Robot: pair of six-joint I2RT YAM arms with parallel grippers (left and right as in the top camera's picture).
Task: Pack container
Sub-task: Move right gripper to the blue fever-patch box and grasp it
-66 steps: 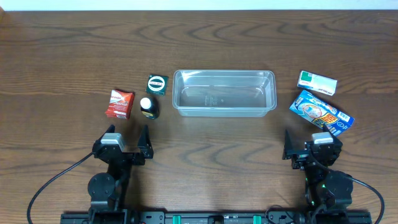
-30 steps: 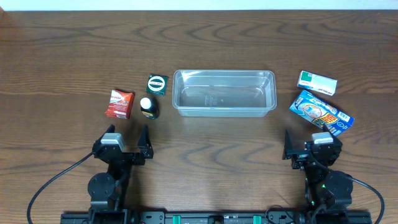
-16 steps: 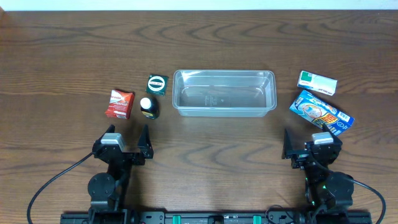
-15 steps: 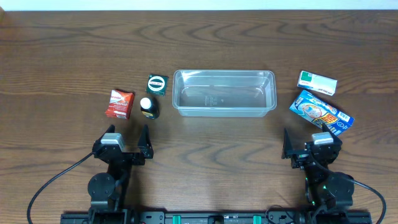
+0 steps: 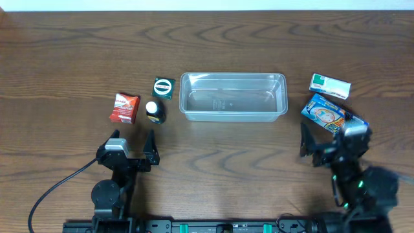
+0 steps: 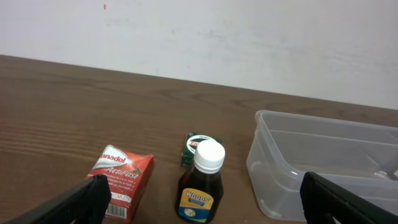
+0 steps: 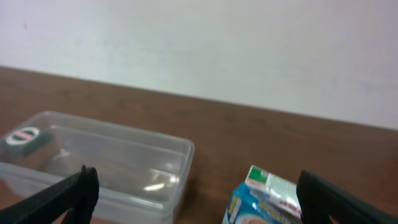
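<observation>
The right gripper reaches outward and tilts down onto the blue packet's end by the green-and-white box next.
The clear container stands empty at the table's middle; it also shows in the left wrist view and the right wrist view. To its left are a red box, a dark bottle with a white cap and a small green box. To its right are a green-and-white box and a blue packet. My left gripper is open and empty, near the bottle. My right gripper is open and empty raised above the table.
A white wall runs along the table's far edge. In the left wrist view the red box lies left of the bottle and the green box behind it. Cables trail from both grippers.
My right gripper has risen. The left arm and all objects have not moved.
</observation>
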